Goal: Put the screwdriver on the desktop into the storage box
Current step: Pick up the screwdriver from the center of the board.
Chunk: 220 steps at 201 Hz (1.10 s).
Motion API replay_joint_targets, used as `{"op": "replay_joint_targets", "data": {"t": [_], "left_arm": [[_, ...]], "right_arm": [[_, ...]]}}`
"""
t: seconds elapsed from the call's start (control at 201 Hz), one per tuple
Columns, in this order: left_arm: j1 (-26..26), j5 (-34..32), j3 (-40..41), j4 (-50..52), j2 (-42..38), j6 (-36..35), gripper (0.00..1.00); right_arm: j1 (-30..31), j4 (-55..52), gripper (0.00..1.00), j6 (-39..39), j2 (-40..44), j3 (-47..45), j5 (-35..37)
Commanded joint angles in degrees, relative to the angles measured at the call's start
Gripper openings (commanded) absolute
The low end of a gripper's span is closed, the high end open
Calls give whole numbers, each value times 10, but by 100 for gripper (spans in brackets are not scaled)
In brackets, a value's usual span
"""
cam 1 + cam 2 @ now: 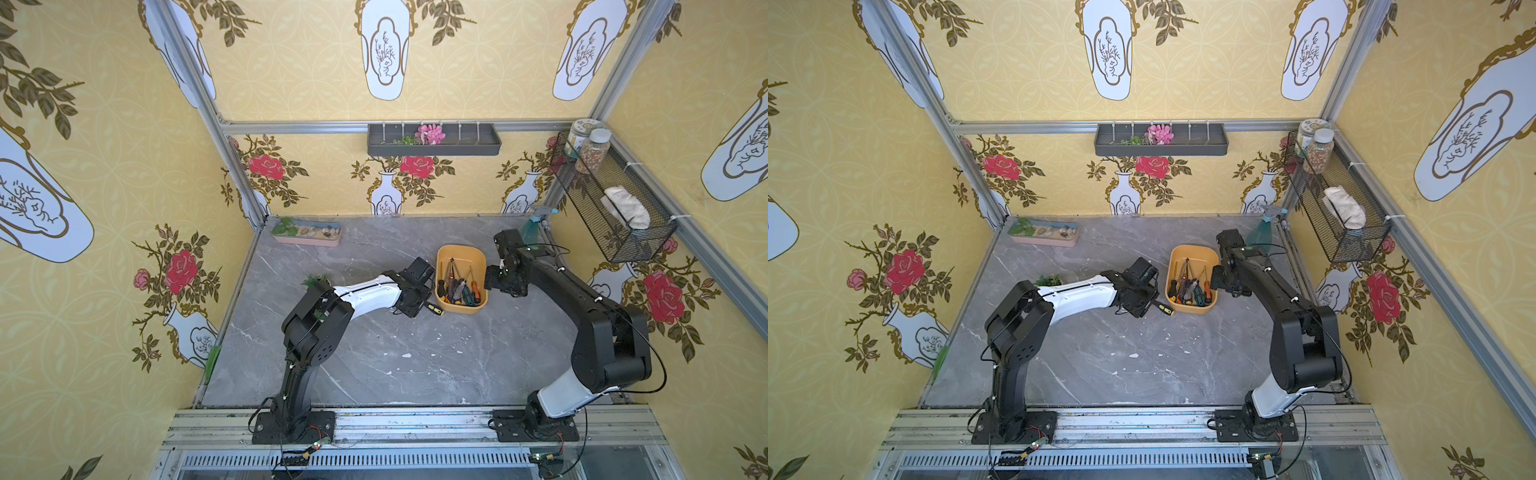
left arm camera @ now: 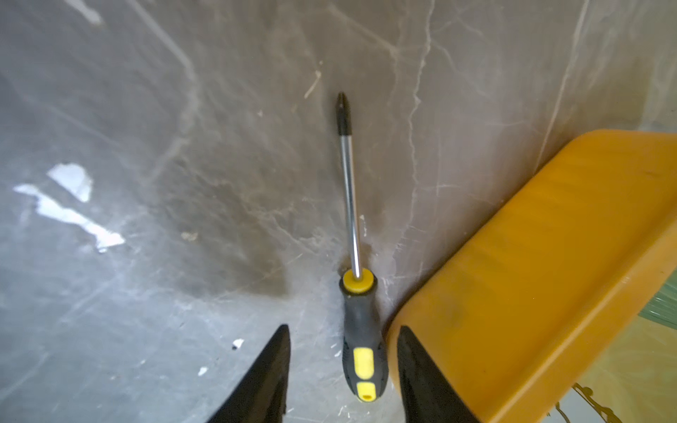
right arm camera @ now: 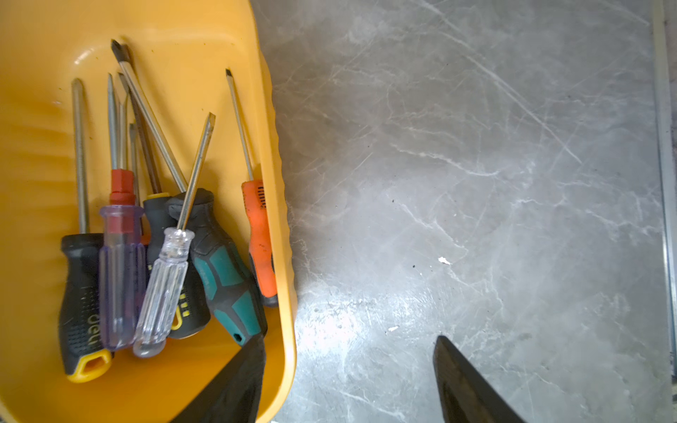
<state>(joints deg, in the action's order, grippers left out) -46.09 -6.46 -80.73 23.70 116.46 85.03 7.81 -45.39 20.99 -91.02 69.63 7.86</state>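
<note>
The open left gripper moves down next and closes on the handle's end by the yellow collar (image 2: 360,301), since the screwdriver lies below, between the spread fingers.
A black-and-yellow screwdriver (image 2: 361,340) lies flat on the grey marble desktop (image 1: 395,353), right beside the outer wall of the orange-yellow storage box (image 2: 549,256). In both top views its handle (image 1: 435,309) (image 1: 1166,309) pokes out from under the left wrist. My left gripper (image 2: 342,327) is open, one finger on each side of the handle and neither closed on it. My right gripper (image 3: 350,337) is open and empty, straddling the box's long wall (image 3: 282,219). Several other screwdrivers (image 3: 165,256) lie inside the box (image 1: 461,247).
A pink tray of pebbles (image 1: 306,233) sits at the back left and a green spray bottle (image 1: 534,226) at the back right. A small plant (image 1: 316,280) stands behind the left arm. A wire basket (image 1: 611,199) hangs on the right wall.
</note>
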Motion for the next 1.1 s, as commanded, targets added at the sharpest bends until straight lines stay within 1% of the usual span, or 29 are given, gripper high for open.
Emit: {"op": "replay_joint_targets", "data": {"t": [0.0,0.169,0.254,0.408,0.533,0.558,0.617,0.667,0.827,0.896,0.991,1.09], "left_arm": [[4,6,-16,18,21,-16,49],[10,24,-38,14,49,-26,49],[11,27,-64,42,66,-27,48],[14,31,-152,161,117,-29,39],[14,30,-188,219,139,-29,32],[14,30,-194,231,143,-29,28],[14,27,-208,257,150,-30,24],[14,26,-216,272,155,-33,22],[13,28,-225,304,164,-53,19],[13,31,-221,319,162,-61,19],[11,31,-196,315,149,-79,19],[11,27,-164,288,127,-101,13]], "right_arm": [[-2,-4,73,11,14,-8,11],[-3,-6,73,14,30,-23,10],[-3,-6,73,17,35,-31,11],[-2,-5,73,21,42,-36,9],[-3,-4,73,25,45,-36,7],[-3,-4,73,25,46,-35,7],[-3,-5,73,26,48,-35,6],[-2,-5,73,27,49,-35,6],[-2,-4,72,29,54,-36,6],[-3,-4,72,29,57,-37,6],[-3,-3,72,32,62,-41,6],[-3,-1,72,33,65,-45,6]]}}
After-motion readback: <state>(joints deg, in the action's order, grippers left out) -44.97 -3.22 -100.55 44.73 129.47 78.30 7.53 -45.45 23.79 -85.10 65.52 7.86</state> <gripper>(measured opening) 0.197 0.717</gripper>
